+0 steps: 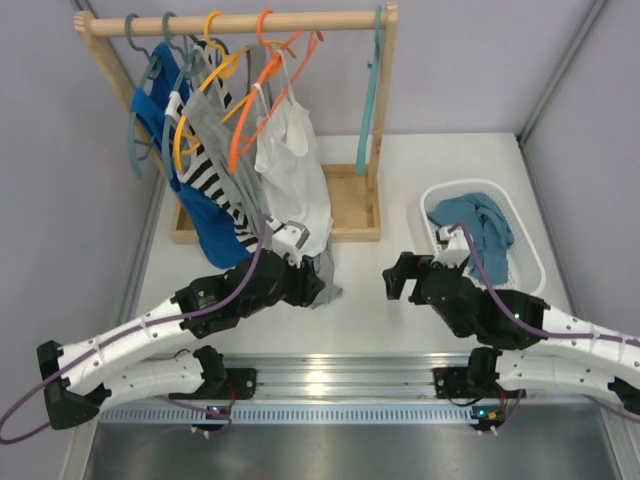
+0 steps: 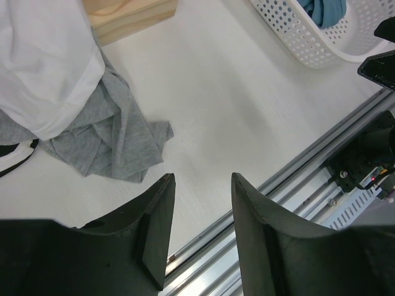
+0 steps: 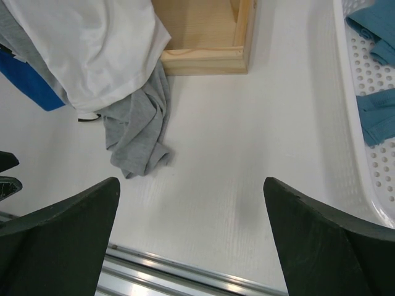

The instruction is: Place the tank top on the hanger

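Observation:
Next, the right gripper swings outward over the basket's rim first, turning, to get down onto the cloth's side away from the rack.
The tank top (image 1: 482,232) lies crumpled, dusty teal-blue, in the white basket (image 1: 530,262) at the right; parts of it show in the left wrist view (image 2: 322,10) and the right wrist view (image 3: 378,117). The hanger (image 1: 372,105), thin and light teal, hangs bare at the right end of the wooden rod. My left gripper (image 1: 312,282) (image 2: 203,176) is open above the table beside the hanging garments, nothing between its fingers. My right gripper (image 1: 398,276) (image 3: 191,180) stands wide open over bare table, just left of the basket, holding nothing.
A wooden rack (image 1: 355,205) carries a royal-blue top (image 1: 210,225), a striped one, a grey one and a white top (image 1: 295,170) on orange and grey-blue hangers. The grey hem (image 2: 114,145) (image 3: 139,139) trails on the table. A metal rail (image 1: 340,375) runs along the near edge.

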You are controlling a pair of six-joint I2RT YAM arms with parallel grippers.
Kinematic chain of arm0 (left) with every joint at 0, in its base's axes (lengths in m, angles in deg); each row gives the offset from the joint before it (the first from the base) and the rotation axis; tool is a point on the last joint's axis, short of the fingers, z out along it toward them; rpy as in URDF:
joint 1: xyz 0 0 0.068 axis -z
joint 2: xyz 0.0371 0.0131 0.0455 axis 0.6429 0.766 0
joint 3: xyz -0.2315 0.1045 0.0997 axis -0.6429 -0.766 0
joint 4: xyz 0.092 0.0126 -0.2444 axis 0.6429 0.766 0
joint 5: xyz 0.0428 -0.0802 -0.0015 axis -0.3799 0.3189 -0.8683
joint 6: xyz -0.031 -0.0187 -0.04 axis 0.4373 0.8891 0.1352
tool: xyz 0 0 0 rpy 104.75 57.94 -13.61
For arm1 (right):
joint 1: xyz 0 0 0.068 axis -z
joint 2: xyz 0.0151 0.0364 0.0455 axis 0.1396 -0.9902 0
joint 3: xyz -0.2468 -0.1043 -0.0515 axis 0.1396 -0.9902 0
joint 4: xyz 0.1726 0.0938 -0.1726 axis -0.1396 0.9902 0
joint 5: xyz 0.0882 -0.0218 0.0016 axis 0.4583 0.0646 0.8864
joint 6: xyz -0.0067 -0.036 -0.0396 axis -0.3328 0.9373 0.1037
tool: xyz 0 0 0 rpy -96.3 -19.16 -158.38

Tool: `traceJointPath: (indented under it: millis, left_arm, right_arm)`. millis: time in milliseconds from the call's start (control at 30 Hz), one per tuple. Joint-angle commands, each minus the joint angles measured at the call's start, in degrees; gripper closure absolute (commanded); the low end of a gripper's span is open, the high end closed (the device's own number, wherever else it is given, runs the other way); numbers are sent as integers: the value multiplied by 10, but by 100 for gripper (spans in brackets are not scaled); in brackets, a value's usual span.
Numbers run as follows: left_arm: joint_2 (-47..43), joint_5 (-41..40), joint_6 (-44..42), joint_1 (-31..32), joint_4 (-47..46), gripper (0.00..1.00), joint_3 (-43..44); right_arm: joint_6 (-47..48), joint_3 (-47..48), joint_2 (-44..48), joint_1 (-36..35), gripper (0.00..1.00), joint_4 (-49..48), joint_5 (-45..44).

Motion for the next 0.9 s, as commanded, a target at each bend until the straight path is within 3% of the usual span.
traceJointPath:
  millis: [0, 167, 200, 333, 367, 467, 533, 633, 867]
  left_arm:
    - [-2, 2, -9, 2, 10, 53, 23]
    - [-12, 9, -15, 2, 14, 53, 24]
    - [-13, 10, -18, 2, 14, 53, 24]
    - [-15, 16, -24, 2, 17, 53, 28]
    - [-17, 17, -23, 2, 17, 52, 27]
    - [-23, 25, -30, 2, 7, 52, 22]
    - [-21, 33, -34, 2, 6, 52, 24]
    - [-20, 43, -37, 2, 5, 52, 23]
    - [-37, 62, -29, 2, -1, 52, 15]
  right_arm:
    - [11, 38, -17, -4, 0, 12, -16]
    - [62, 135, -87, 26, 0, 87, -19]
    - [74, 148, -109, 72, 0, 91, -7]
    - [163, 161, -126, 295, 0, 29, 216]
    - [185, 172, -139, 377, 0, 22, 243]
    - [201, 208, -178, 510, 0, 34, 292]
    - [208, 212, -215, 569, 0, 21, 354]
    - [206, 221, -277, 632, 0, 15, 348]
    - [225, 172, -332, 758, 15, -16, 365]
